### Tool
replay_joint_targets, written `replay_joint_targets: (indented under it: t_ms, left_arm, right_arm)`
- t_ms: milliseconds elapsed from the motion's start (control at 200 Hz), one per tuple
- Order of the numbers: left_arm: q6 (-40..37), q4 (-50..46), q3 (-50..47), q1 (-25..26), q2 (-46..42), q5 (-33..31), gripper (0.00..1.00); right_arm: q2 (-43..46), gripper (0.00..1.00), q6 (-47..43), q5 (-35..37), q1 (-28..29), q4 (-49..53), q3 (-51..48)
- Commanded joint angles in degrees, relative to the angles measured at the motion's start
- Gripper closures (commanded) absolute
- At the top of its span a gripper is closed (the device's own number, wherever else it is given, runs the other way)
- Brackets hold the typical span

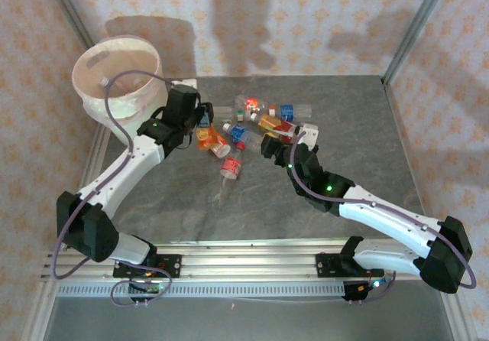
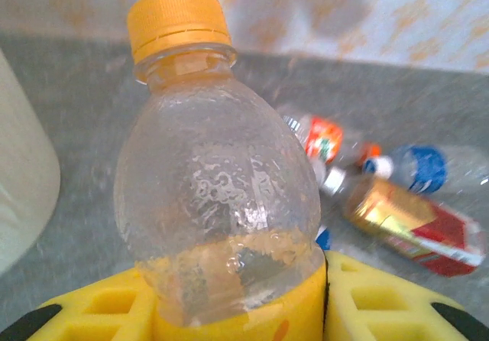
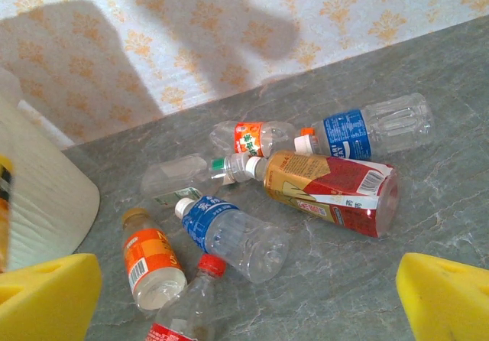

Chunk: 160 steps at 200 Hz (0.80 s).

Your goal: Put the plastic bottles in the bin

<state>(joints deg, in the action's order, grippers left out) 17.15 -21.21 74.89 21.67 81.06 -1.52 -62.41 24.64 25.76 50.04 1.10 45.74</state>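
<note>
The clear bottle goes up over the bin's rim in my left gripper next, then will be dropped from above the bin's opening (image 1: 120, 64), because the bin's white side stands between the bottle and that opening now.
My left gripper (image 2: 241, 306) is shut on a clear plastic bottle (image 2: 221, 196) with an orange-yellow cap, which stands upright between the yellow fingers. In the top view the left gripper (image 1: 199, 117) sits just right of the white bin (image 1: 114, 81). Several more plastic bottles lie on the table: a big red-and-gold one (image 3: 332, 188), a blue-labelled one (image 3: 229, 234), an orange-labelled one (image 3: 149, 261) and a red-capped one (image 3: 195, 303). My right gripper (image 3: 244, 310) hovers open above this pile (image 1: 263, 121), with nothing between its fingers.
The bin's white wall (image 3: 46, 203) stands close on the left of the pile. The grey table (image 1: 359, 127) has free room to the right and toward the near edge. Patterned walls and metal frame posts (image 1: 416, 24) close the back.
</note>
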Motion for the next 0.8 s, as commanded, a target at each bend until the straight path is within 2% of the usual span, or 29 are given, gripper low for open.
replay_joint_targets:
  t_ms: [0, 230, 430, 716, 796]
  left_arm:
    - [-6.64, 0.69, 5.94, 0.21, -3.62, -1.56, 0.64]
    - [-16.53, 3.86, 15.24, -0.01, -3.53, -14.91, 0.64]
    - [-21.72, 7.97, 21.86, -2.33, 0.20, -23.17, 0.64]
    - [-22.14, 19.23, 27.94, -14.84, 7.37, -26.45, 0.64]
    - [-21.63, 18.49, 30.95, -18.07, 10.72, -25.77, 0.64]
  right_arm:
    - [-0.08, 0.01, -0.24, 1.14, -0.30, -0.84, 0.32]
    - [0.01, 0.01, -0.32, 1.14, -0.30, -0.75, 0.71]
    - [0.37, 0.01, -0.12, 1.05, -0.30, -0.59, 0.70]
    - [1.67, 0.01, -0.70, 1.66, -0.30, 0.26, 0.48]
    - [2.00, 0.01, -0.58, 1.89, -0.30, 0.37, 0.16]
